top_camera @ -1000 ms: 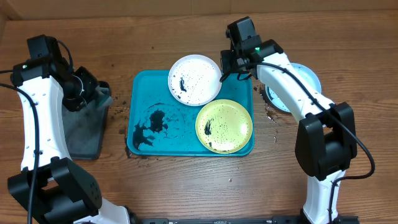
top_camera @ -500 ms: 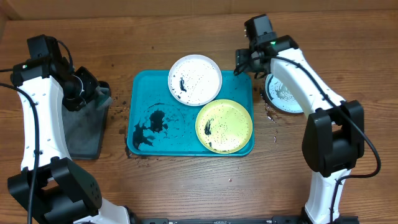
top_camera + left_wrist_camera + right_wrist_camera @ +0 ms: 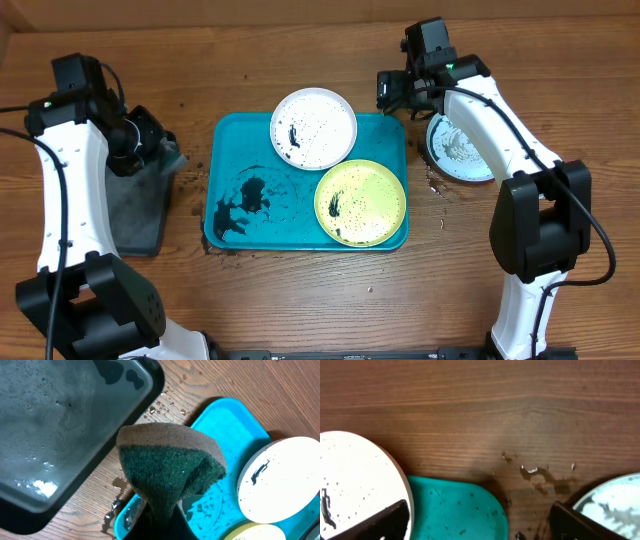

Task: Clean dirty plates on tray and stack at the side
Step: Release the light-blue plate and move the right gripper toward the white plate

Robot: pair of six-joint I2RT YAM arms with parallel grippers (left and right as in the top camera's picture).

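Observation:
The white plate's rim [image 3: 355, 128] [image 3: 406, 482] faces bare tray. My right gripper needs to go down and across to the left in the overhead view onto the plate's rim next.
The turquoise tray [image 3: 232, 150] holds a speckled white plate [image 3: 313, 128] at its far edge and a yellow-green plate [image 3: 360, 203] at its near right. Dark smears cover its left half. A light blue plate [image 3: 462, 150] lies on the table to the tray's right. My right gripper [image 3: 398, 100] hangs open over the tray's far right corner [image 3: 455, 510], between the white plate [image 3: 355, 475] and the light blue plate [image 3: 615, 505], holding nothing. My left gripper [image 3: 162, 515] is shut on a green-and-tan sponge [image 3: 170, 465] by the tray's left edge [image 3: 230, 425].
A black tray with a wet grey inside [image 3: 135, 215] stands left of the turquoise tray, also seen in the left wrist view [image 3: 65, 425]. Water drops and dark crumbs dot the wood around the turquoise tray and beside the light blue plate.
My right gripper has moved right from the white plate's rim to the tray's far right corner and opened wider. The light blue plate is now less covered. The left arm barely shifted.

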